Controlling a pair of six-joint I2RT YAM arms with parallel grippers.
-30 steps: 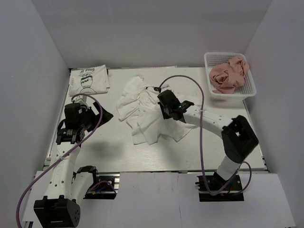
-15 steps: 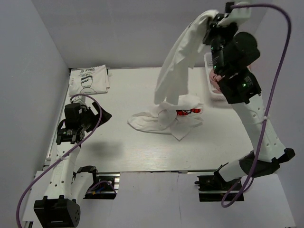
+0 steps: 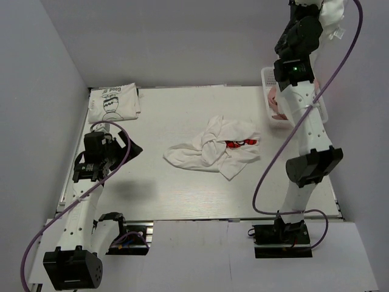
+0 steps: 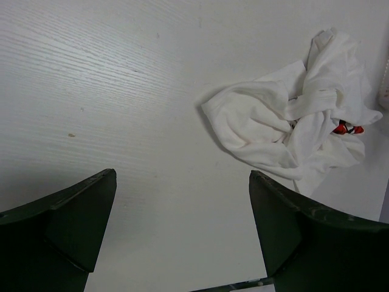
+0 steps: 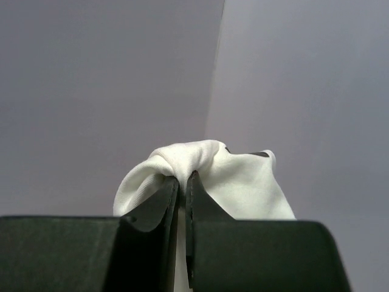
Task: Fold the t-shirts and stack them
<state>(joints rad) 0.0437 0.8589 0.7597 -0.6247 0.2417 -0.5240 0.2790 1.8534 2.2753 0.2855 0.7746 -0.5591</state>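
Observation:
The white t-shirt (image 5: 237, 176) needs to be released over the white lattice basket next, so my right gripper needs to tip down over the basket and let it go there.
A crumpled white t-shirt with red print (image 3: 214, 149) lies mid-table; it also shows in the left wrist view (image 4: 285, 131). A folded white t-shirt with black cartoon (image 3: 113, 102) lies at the far left. A dusty pink t-shirt (image 3: 273, 101) sits in the basket, mostly hidden by the right arm. My right gripper (image 5: 183, 179) is raised high, at the top edge of the top view, and is shut on a fold of a white t-shirt (image 5: 237, 176), which also shows in the top view (image 3: 333, 17). My left gripper (image 4: 182, 231) is open and empty, low over the table, left of the crumpled shirt.
The white lattice basket (image 3: 266, 76) stands at the far right, largely behind the raised right arm (image 3: 298, 67). Grey walls close in the table on three sides. The right arm's purple cable (image 3: 270, 164) hangs over the table's right part.
My right arm has lifted the white t-shirt off the pile and swung it up to the right, mostly out of the top view. The red-print shirt stays on the table. The left arm has not moved.

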